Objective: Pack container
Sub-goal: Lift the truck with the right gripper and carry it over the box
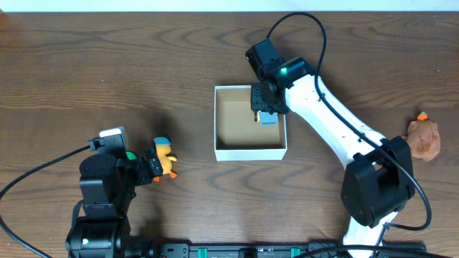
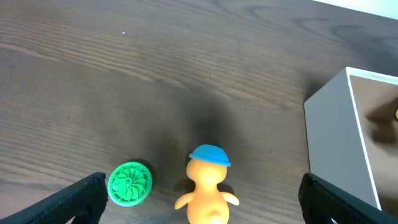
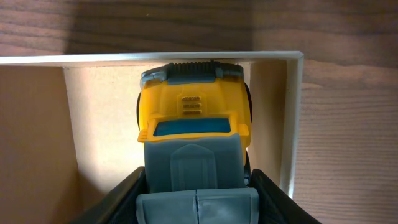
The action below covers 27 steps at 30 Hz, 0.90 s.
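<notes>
The robot's right gripper should lower a little more and then open its fingers to release the toy truck (image 3: 194,134), which is already inside the white box's sides.
The container (image 1: 249,152) is a small square white box with a tan inside, at the table's middle. My right gripper (image 1: 262,107) reaches into its right side, shut on a yellow and grey toy truck (image 3: 194,134) that is down inside the box near the right wall (image 3: 292,118). My left gripper (image 1: 147,170) is open at the left. An orange duck toy with a blue cap (image 2: 207,186) lies between its fingers, and a green round wheel toy (image 2: 130,183) lies by the left finger. The box's corner also shows in the left wrist view (image 2: 333,143).
A brown plush toy with an orange top (image 1: 423,136) lies at the far right of the wooden table. Black cables run from both arms across the table.
</notes>
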### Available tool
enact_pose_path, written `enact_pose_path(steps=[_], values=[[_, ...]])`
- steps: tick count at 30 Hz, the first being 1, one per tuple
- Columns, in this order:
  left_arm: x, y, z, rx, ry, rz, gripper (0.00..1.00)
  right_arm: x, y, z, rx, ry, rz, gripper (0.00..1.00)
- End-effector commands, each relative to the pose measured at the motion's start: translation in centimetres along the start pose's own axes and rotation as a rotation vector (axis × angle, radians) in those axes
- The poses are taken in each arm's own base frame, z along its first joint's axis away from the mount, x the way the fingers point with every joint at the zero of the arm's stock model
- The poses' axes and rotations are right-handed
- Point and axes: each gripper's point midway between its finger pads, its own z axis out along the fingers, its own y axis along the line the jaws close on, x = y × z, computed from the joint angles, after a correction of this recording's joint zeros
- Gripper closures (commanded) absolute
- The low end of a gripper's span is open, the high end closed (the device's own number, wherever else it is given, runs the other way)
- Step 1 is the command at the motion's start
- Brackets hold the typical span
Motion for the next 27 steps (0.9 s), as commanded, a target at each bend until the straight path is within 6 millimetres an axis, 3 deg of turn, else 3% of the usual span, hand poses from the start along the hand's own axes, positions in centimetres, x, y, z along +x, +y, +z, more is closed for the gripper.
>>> enact_pose_path(steps=[1,13,16,19,25,27], values=[[-1.07,0.14,-0.52,-0.011,-0.028,-0.006,0.02,0.47,-0.59,1.27,0.037,0.025,0.019,0.97],[-0.91,0.17,-0.52,-0.013,-0.021,-0.006,0.02,0.55,-0.94,2.16,0.056,0.036,0.063,0.9],[-0.9,0.18,-0.52,-0.013,-0.021,-0.006,0.02,0.6,-0.86,2.15,0.055,0.036,0.06,0.66],[-0.9,0.18,-0.52,-0.013,-0.021,-0.006,0.02,0.58,-0.84,2.15,0.054,0.035,0.06,0.57],[-0.9,0.18,-0.52,-0.013,-0.021,-0.006,0.02,0.37,-0.74,2.17,0.05,0.027,0.061,0.11],[-0.9,0.18,-0.52,-0.013,-0.021,-0.006,0.02,0.24,-0.65,2.16,0.046,0.022,0.062,0.01]])
